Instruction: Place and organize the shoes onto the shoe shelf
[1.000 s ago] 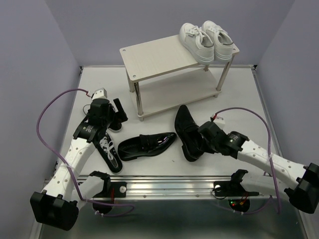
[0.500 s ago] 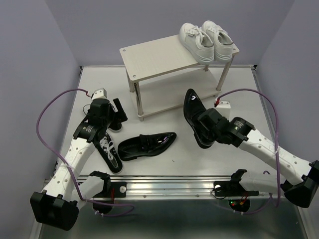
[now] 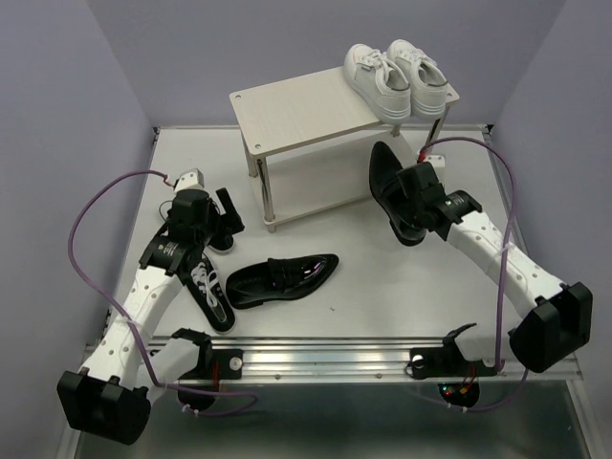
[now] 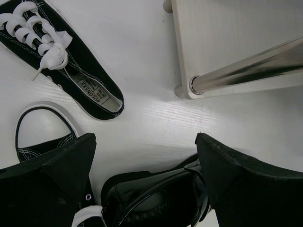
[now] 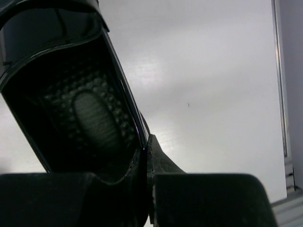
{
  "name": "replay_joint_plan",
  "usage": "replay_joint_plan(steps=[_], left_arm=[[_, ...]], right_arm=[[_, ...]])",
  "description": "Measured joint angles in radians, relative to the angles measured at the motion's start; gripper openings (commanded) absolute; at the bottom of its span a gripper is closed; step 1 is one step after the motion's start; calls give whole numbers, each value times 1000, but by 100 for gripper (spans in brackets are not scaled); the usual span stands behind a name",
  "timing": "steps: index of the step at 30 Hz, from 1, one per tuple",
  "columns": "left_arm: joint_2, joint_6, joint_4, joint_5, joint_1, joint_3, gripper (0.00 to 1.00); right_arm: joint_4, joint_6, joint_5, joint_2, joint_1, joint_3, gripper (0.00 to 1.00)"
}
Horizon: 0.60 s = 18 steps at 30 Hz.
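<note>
My right gripper moves outward next, brings the loafer toe-first onto the lower board's end (image 3: 408,146) beneath the white sneakers and lets go, that spot being empty.
The shoe shelf (image 3: 306,113) stands at the back, with the white sneakers (image 3: 397,78) on the right end of its top board. My right gripper (image 3: 409,206) is shut on the side wall of a black loafer (image 3: 390,184), held off the table just in front of the lower board's right end. In the right wrist view, that gripper (image 5: 147,158) pinches the loafer's (image 5: 71,99) rim. My left gripper (image 3: 228,222) is open and empty above the table. In the left wrist view, the second loafer (image 4: 156,194) lies between its fingers (image 4: 236,175).
The second loafer (image 3: 282,279) lies on the table near the front centre. One black canvas sneaker (image 3: 208,295) lies left of it; the other (image 4: 61,61) lies by the shelf's front left leg (image 4: 246,71). Grey walls close in the table's sides and back.
My right gripper has lifted its loafer off the table and carried it back and right, towards the shelf's lower board. The left arm and the other shoes have not moved.
</note>
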Motion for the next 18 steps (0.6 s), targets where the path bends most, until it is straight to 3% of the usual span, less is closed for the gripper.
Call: replay_joint_plan(steps=[12, 18], left_arm=[[-16, 0, -1, -13, 0, 0, 99], [-17, 0, -1, -20, 0, 0, 99]], right_arm=[[286, -213, -63, 244, -78, 168, 1], [401, -269, -59, 298, -111, 177, 1]])
